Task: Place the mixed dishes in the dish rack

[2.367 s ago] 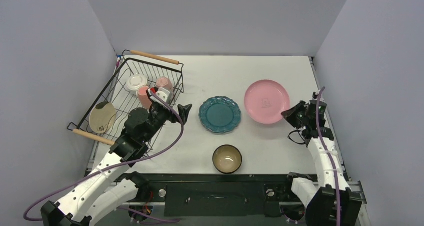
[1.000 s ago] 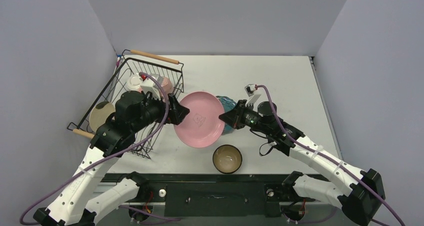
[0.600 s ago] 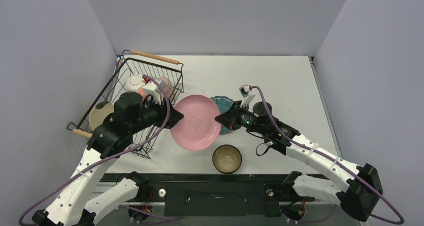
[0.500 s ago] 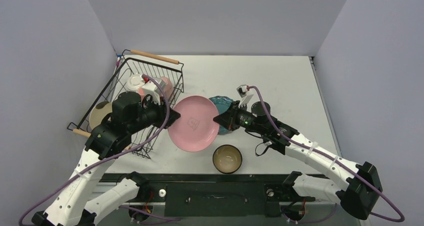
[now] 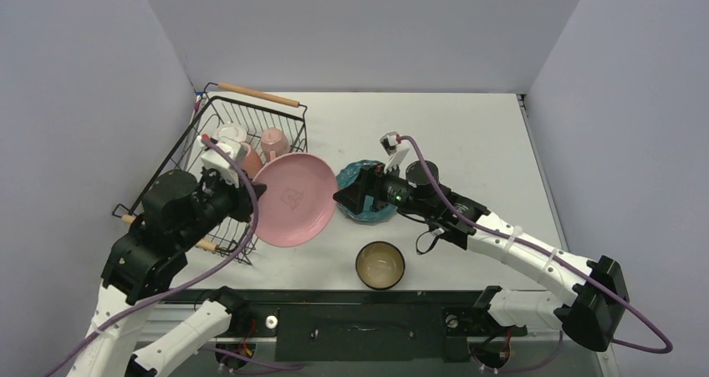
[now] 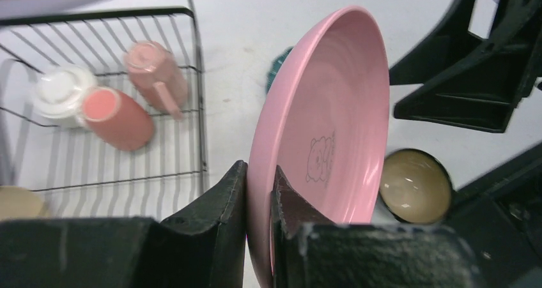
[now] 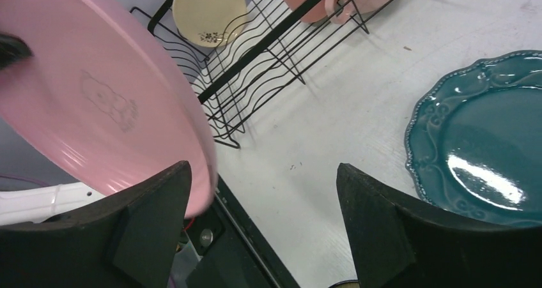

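Observation:
The left gripper goes to the left in the top view and down next to release the pink plate beside the cream plate. The rack's wires there stand empty.
My left gripper [image 5: 251,195] [image 6: 259,173] is shut on the left rim of the pink plate [image 5: 294,197] [image 6: 332,128], which hangs tilted on edge beside the dish rack [image 5: 219,164]. At the plate's right rim my right gripper [image 5: 341,197] [image 7: 263,168] stands open and holds nothing; the pink plate [image 7: 96,96] passes just by its left finger. The teal plate [image 5: 372,206] [image 7: 486,154] lies flat, partly under the right gripper. The dark bowl [image 5: 380,264] [image 6: 415,186] sits near the front edge.
The rack [image 7: 268,52] holds a white mug [image 5: 227,135] [image 6: 57,90], two pink mugs [image 5: 251,155] [image 5: 274,141] and a cream plate [image 7: 208,7] at its near end. Wooden handles [image 5: 259,94] cap both ends. Grey walls enclose the table.
The left gripper has shut on the pink plate's rim and the right gripper has opened and let it go. The plate has moved left toward the rack, and the right arm followed.

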Motion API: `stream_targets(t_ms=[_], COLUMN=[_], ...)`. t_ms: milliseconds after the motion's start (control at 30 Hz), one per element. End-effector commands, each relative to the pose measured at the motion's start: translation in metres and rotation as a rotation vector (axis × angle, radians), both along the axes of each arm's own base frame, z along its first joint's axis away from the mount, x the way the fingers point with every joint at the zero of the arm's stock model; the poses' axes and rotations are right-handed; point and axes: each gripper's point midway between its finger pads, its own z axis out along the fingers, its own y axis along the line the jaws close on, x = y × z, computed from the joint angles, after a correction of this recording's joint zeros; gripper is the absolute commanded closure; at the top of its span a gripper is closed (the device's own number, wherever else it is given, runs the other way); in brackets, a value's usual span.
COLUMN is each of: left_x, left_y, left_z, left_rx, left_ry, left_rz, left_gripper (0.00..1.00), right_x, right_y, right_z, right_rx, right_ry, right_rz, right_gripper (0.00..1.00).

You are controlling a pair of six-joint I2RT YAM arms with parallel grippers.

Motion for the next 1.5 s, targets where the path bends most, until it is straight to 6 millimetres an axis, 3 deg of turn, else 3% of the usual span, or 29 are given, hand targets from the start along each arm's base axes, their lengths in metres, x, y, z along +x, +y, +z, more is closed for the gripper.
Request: stream_targets(t_ms=[0,233,367,600,667,733,833,867,900,933,967,1133,1300,1467], left_x=[0.001,-0.001,-0.004,0.017,0.027,0.036,0.05,0.053,0.058,0.061,0.066,0.095,0.122,0.134], left_y=[0.047,0.13,0.157,0.175,0.171,0.163,0.175,0.184,0.184,0.188,0.189,0.202,0.206,0.222], left_z=[0.066,0.084,0.086,0.059,0.051,0.038,0.008,0.007,-0.007,-0.005,-0.018,-0.03,-0.046,-0.051], left_rx=[0.061,0.338,0.52,0.838,0.865,0.904,1.019,1.031,1.048,1.04,1.06,1.021,1.034,1.064], left_ry=[-0.256,-0.368,-0.405,-0.359,-0.369,-0.366,-0.334,-0.341,-0.33,-0.355,-0.338,-0.306,-0.267,-0.223], left_rz=[0.167,0.494,0.584,0.698,0.695,0.631,0.641,0.662,0.647,0.671,0.662,0.72,0.731,0.74], left_gripper=[1.0,1.0,1.0,1.0,1.0,1.0,1.0,1.0,1.0,1.0,1.0,1.0,1.0,1.0], right_x=[0.012,0.03,0.038,0.034,0.034,0.032,0.03,0.028,0.026,0.027,0.027,0.027,0.016,0.002], right_y=[-0.02,-0.066,-0.077,-0.072,-0.072,-0.069,-0.064,-0.062,-0.06,-0.059,-0.057,-0.06,-0.057,-0.049], right_z=[0.041,0.032,0.019,0.003,-0.002,-0.007,-0.012,-0.014,-0.016,-0.018,-0.02,-0.031,-0.027,-0.019], right_rx=[0.044,-0.011,-0.014,-0.027,-0.035,-0.034,-0.017,-0.009,-0.004,0.002,0.006,0.004,-0.036,-0.024], right_ry=[-0.089,-0.078,-0.048,-0.024,-0.017,-0.007,0.011,0.016,0.029,0.03,0.038,0.057,0.03,0.005], right_rz=[-0.085,-0.199,-0.212,-0.163,-0.153,-0.134,-0.103,-0.083,-0.069,-0.064,-0.053,-0.04,-0.023,0.001], right_gripper=[0.2,0.18,0.18,0.19,0.19,0.19,0.19,0.19,0.19,0.19,0.19,0.19,0.19,0.19])
